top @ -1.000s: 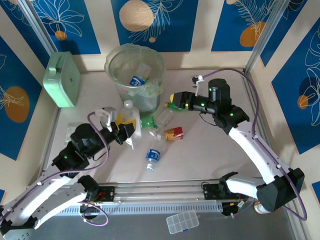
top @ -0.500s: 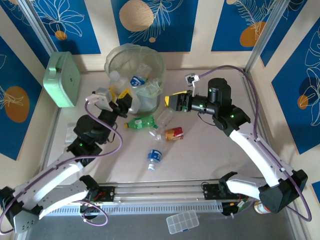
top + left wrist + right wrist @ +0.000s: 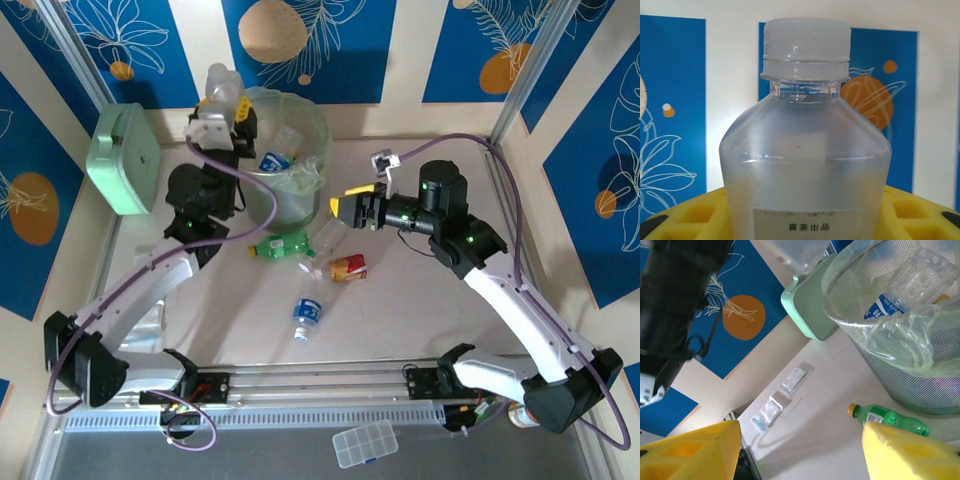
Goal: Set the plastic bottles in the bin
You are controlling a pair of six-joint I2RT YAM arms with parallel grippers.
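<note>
My left gripper is still at the bin's rim with the clear bottle (image 3: 217, 80). It needs to move in over the bin's opening (image 3: 287, 120) next, go lower and tilt down to let the bottle go.
My left gripper (image 3: 230, 108) is raised over the left rim of the bin (image 3: 310, 185) and is shut on a clear plastic bottle (image 3: 217, 80) with a white cap. The left wrist view has that bottle (image 3: 805, 150) upright between the yellow fingers (image 3: 920, 210). The bin (image 3: 920, 375) holds a blue-labelled bottle (image 3: 884, 307) and other clear ones. My right gripper (image 3: 345, 209) hangs open and empty just right of the bin. On the table lie a green bottle (image 3: 283, 244) with a yellow cap, a small red container (image 3: 348, 267) and a blue-labelled bottle (image 3: 306, 314).
A mint-green square box (image 3: 123, 158) leans against the left wall beside the bin. Two small clear sachets (image 3: 792, 380) lie on the table at the left. A clear compartment case (image 3: 365, 443) sits in front of the arm bases.
My left arm has lifted the clear bottle from the table up to the bin's left rim. The right gripper has turned a little and stays beside the bin.
</note>
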